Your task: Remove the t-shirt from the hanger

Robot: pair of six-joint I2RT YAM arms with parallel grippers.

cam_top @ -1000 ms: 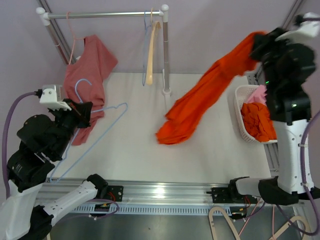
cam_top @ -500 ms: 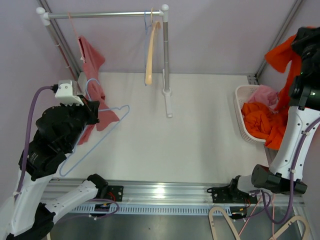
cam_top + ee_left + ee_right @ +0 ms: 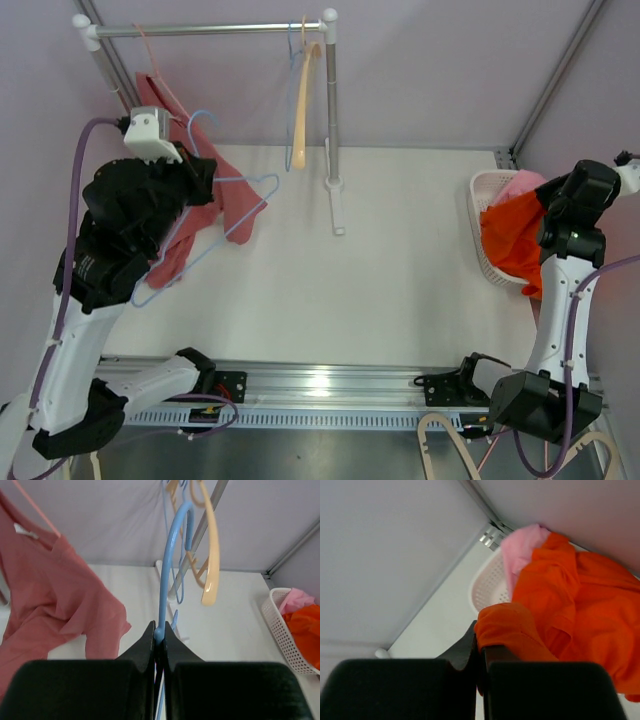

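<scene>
Next I will carry the blue hanger in my left gripper outward to the rack's open bar beside the hanging blue one, hook and release it there, since it's bare.
My right gripper is shut on the orange t-shirt, which hangs bunched over the white basket at the right. In the right wrist view, a fold of the orange t-shirt is pinched at my right gripper above the basket. My left gripper is shut on a bare blue wire hanger and holds it up near the rack. In the left wrist view, the blue hanger rises from my left gripper, its hook still well short of the rail.
A metal clothes rack stands at the back. A salmon shirt hangs on a pink hanger at its left end. A cream wooden hanger hangs by the rack post. A pink cloth lies in the basket.
My right arm swung the orange t-shirt from mid-table to the right and lowered it onto the basket. My left arm lifted the blue hanger up toward the rack.
</scene>
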